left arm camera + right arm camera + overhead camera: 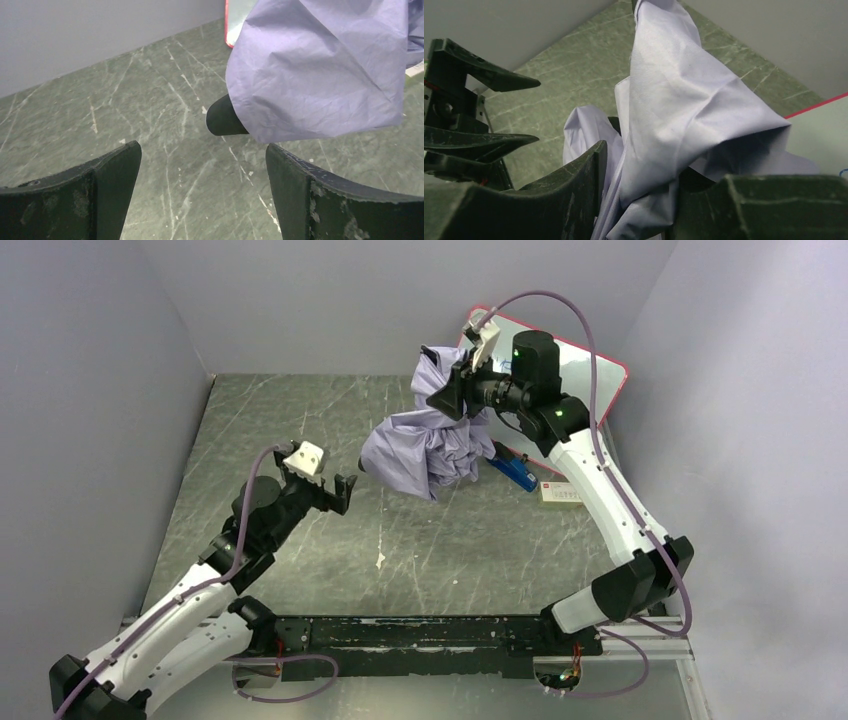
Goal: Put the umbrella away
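The blue object is crowding the umbrella (428,445), so the robot's right gripper will draw the umbrella back, lower it onto the bare tabletop nearer the robot's base and release it.
The umbrella (428,445) is a crumpled lavender bundle hanging at the back of the table, its lower folds near the surface. My right gripper (450,392) grips its upper fabric; in the right wrist view the jaws (664,167) are shut on the lavender cloth (674,110). My left gripper (340,495) stands open just left of the bundle, touching nothing. In the left wrist view its gripper (202,157) is wide apart over bare table, with the umbrella's fabric (320,65) and a black rounded end (225,118) just ahead. The handle is partly hidden.
A blue object (515,472) and a small white box (560,493) lie right of the bundle. A red-rimmed white board (595,358) leans at the back right corner. Grey walls close in the green marbled table (420,550) on three sides.
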